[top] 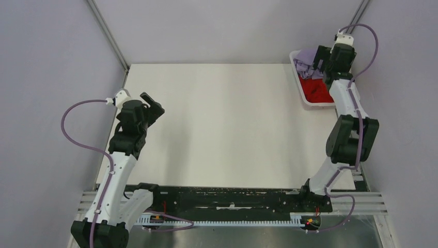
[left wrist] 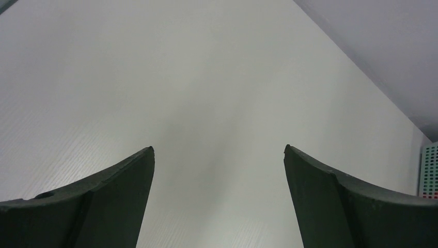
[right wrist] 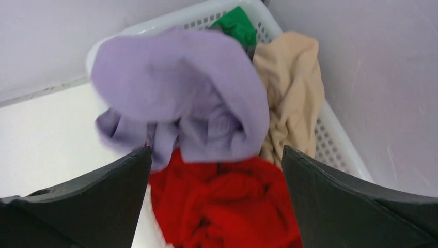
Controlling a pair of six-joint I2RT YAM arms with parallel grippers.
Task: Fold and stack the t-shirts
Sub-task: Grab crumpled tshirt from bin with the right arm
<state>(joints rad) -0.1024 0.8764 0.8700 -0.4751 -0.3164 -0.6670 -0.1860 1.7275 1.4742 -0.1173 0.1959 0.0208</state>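
Note:
To get the lavender shirt (top: 318, 73), my right gripper will lower onto the part of it beside the beige shirt first.
The t-shirts lie crumpled in a white lattice basket (top: 302, 93) at the table's far right corner. A lavender shirt (right wrist: 181, 93) lies on top, over a red one (right wrist: 227, 206), with a beige one (right wrist: 289, 88) to its right and a bit of green one (right wrist: 237, 26) behind. From above I see the lavender shirt (top: 306, 62) and the red shirt (top: 316, 92). My right gripper (right wrist: 217, 150) hangs open above the pile, nothing between its fingers. My left gripper (top: 150, 103) stands open over the table's left side; the left gripper (left wrist: 219, 150) holds nothing.
The white table (top: 222, 124) stretches between the arms. Grey walls close in behind and on both sides; the basket sits tight against the right wall. A corner of the basket (left wrist: 428, 170) shows at the right edge of the left wrist view.

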